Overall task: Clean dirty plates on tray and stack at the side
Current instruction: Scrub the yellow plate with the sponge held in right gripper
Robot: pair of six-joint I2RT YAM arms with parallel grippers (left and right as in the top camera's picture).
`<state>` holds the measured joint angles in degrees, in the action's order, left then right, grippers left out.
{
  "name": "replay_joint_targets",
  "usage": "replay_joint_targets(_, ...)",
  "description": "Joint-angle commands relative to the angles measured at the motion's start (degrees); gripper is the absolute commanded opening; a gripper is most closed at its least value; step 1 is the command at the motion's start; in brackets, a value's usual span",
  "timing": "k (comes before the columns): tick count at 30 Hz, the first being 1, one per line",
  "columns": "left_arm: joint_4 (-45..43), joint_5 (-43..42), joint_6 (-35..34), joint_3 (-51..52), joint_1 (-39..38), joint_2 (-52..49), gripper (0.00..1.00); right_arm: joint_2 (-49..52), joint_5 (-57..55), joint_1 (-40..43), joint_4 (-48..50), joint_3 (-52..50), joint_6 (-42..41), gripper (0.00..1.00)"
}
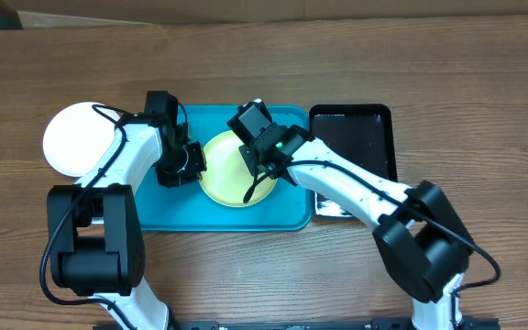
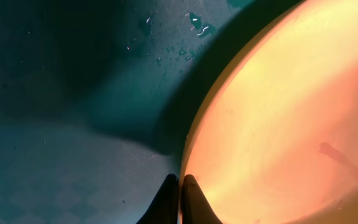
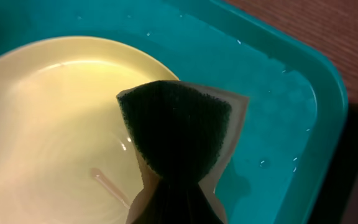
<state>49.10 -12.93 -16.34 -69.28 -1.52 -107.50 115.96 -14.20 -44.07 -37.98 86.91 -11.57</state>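
My right gripper will next move down to wipe the plate, then lift across and down onto the black tray's clear bottom to release the sponge (image 3: 176, 127).
The pale yellow-green plate (image 1: 227, 170) lies on the turquoise tray (image 1: 168, 206). My left gripper (image 1: 189, 161) is shut on the plate's left rim; in the left wrist view its fingers (image 2: 180, 182) pinch the plate's edge (image 2: 278, 124). My right gripper (image 1: 262, 160) is shut on a dark green sponge (image 3: 176, 127) and holds it over the plate's right edge (image 3: 48, 118), above the tray (image 3: 278, 118). A white plate (image 1: 76, 137) lies on the table left of the tray. The light blue plate is out of view.
A glossy black tray (image 1: 356, 137) sits right of the turquoise tray, partly under my right arm. Water droplets lie on the turquoise tray's floor (image 2: 194, 22). The table is brown wood (image 1: 484, 110).
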Motion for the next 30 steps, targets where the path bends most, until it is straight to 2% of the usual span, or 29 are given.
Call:
replay_joint_targets(1,0.2,-0.7,-0.6,0.6,-0.4,0.9,0.04,2.3,-1.9,-0.1,0.9,1.2,-0.2,0.04)
replay_joint_targets(9,0.2,-0.7,-0.6,0.6,-0.4,0.9,0.04,6.1,-1.9,0.1,2.0,1.2,-0.2,0.04)
replay_joint_targets(14,0.3,-0.7,-0.6,0.6,-0.4,0.9,0.04,7.6,-1.8,0.4,1.5,1.2,-0.3,0.07)
replay_joint_targets(17,0.3,-0.7,-0.6,0.6,-0.4,0.9,0.04,7.6,-1.4,0.4,1.2,1.1,-0.5,0.06)
replay_joint_targets(30,0.3,-0.7,-0.5,0.6,-0.4,0.9,0.04,8.7,9.2,0.7,2.8,-2.3,-0.5,0.06)
